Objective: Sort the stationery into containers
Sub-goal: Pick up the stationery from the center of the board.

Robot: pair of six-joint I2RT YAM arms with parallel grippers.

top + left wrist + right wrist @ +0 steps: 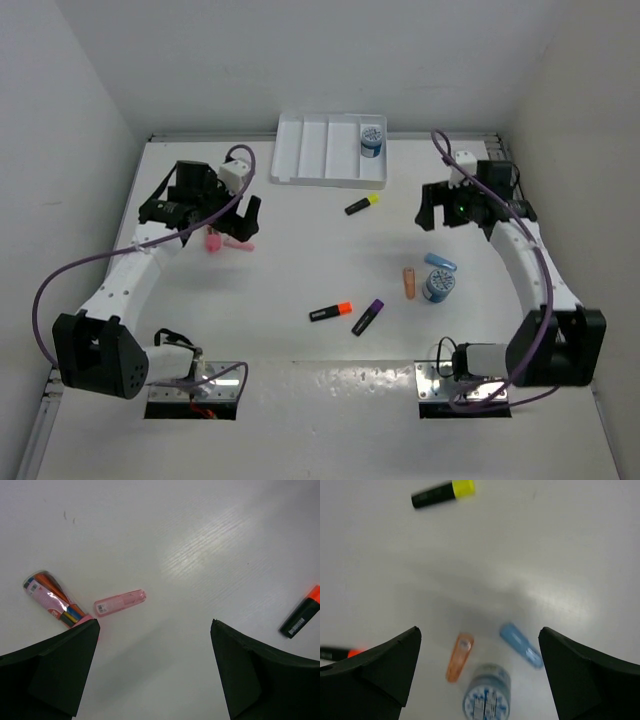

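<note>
The robot's right gripper should move back and down next, with its open fingers on both sides of the lid of the second blue round jar, since the matching jar is already in the tray point(310, 150).
The white four-compartment tray point(310, 150) stands at the back, with a blue round piece point(372, 140) in its right compartment. A yellow highlighter point(362, 204) point(443, 493), an orange one point(330, 311) point(301, 618) and a purple one point(368, 317) lie on the table. A peach stick point(409, 283) point(459, 657), a blue stick point(441, 261) point(521, 645) and a second blue round piece point(439, 285) point(487, 694) lie below my open, empty right gripper point(437, 214) point(480, 630). A pink stick point(240, 244) point(120, 602) lies just ahead of my open, empty left gripper point(243, 214) point(154, 624).
A clear pink-ended packet of coloured pens point(52, 599) point(213, 241) lies beside the pink stick, partly behind my left finger. White walls close in the table on the left, back and right. Purple cables loop from both arms.
</note>
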